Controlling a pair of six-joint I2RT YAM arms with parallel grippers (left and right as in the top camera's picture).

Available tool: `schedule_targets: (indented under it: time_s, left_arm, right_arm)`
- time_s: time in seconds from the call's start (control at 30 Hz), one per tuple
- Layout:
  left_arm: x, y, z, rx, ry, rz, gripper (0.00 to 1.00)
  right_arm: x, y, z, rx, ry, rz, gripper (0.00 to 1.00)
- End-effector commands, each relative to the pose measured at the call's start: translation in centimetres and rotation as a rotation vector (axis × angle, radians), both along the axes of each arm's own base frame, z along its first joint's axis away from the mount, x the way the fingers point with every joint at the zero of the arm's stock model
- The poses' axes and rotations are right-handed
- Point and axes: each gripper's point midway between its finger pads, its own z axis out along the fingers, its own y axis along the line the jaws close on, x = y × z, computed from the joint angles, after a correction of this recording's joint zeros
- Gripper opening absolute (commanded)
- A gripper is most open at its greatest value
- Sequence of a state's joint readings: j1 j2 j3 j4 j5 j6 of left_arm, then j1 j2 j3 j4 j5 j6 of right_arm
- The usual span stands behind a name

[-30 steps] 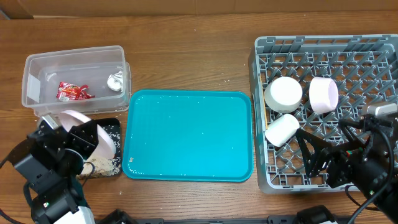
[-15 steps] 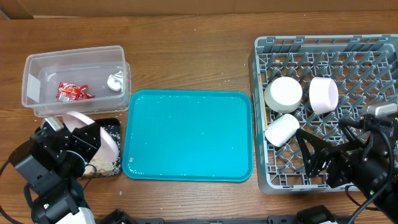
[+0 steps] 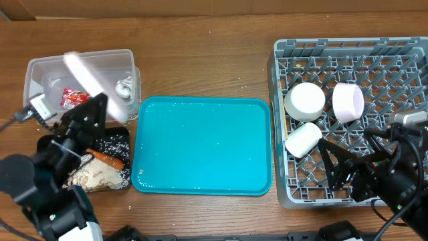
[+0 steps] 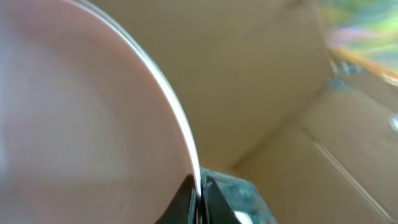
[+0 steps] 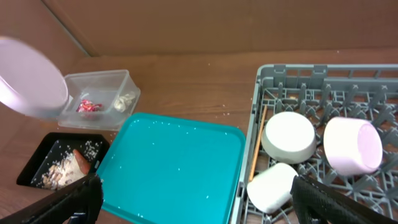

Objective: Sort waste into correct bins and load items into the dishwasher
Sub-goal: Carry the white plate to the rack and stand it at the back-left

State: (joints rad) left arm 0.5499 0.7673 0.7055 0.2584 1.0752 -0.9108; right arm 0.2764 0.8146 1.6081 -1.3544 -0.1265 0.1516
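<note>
The plate will go over the teal serving tray with my left gripper and down on its edge in the rack's far corner beyond the white bowl [image 3: 305,100], because that corner is free.
My left gripper [image 3: 95,109] is shut on the rim of the pale pink-white dinner plate [image 3: 87,77], held tilted on edge above the clear tub [image 3: 40,67]. The plate fills the left part of the left wrist view [image 4: 74,124], with the jaws [image 4: 199,194] pinching its edge. The tub holds the red wrapper [image 3: 75,98] and the white tissue [image 3: 124,88]. The black tray [image 3: 119,137] holds the carrot [image 3: 107,159], beige scraps [image 3: 93,175] and rice. My right gripper [image 5: 199,205] is open and empty over the dish rack [image 3: 348,50], which holds a white bowl [image 3: 305,100], a pink bowl [image 3: 348,102] and the cup [image 3: 302,139].
The teal serving tray [image 3: 204,144] lies between the black tray and the rack, with a few rice grains on it. A wooden stick [image 5: 256,142] lies along the rack's left edge. Cardboard walls stand behind the table.
My left arm has lifted the plate from over the black tray up and back over the clear tub. The carrot and scraps now show on the black tray. The right arm has not moved.
</note>
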Motion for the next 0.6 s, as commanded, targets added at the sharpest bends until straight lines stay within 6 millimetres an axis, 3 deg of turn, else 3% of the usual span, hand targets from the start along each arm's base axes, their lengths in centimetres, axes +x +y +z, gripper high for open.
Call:
schedule_targets:
  time_s: [0.0,0.1,0.2,0.3,0.5,0.57]
  left_arm:
    - [-1.0,-4.6,2.7,-0.106,-0.005,-0.231,0.04]
    - [-0.4,-8.0,4.1,-0.124,-0.084,-0.348,0.04]
    - [1.1,-11.9,3.0,-0.168,-0.05,-0.455,0.04]
    - [1.7,-17.2,2.0,-0.161,-0.063,-0.611,0.04]
    - [3.5,-27.0,1.2,-0.144,-0.048,-0.845,0.04]
    - [4.3,-29.5,1.0,-0.14,-0.05,-0.878,0.04]
  right_arm:
    - [-0.1,-0.1,0.2,-0.007,-0.013,0.003,1.0]
    - [-0.1,-0.1,0.2,-0.007,-0.013,0.003,1.0]
    - [-0.1,-0.1,0.2,-0.007,-0.013,0.003,1.0]
    - [-0.1,-0.1,0.2,-0.007,-0.013,0.003,1.0]
    - [-0.1,-0.1,0.2,-0.007,-0.013,0.003,1.0]
    - [-0.1,-0.1,0.2,-0.007,-0.013,0.003,1.0]
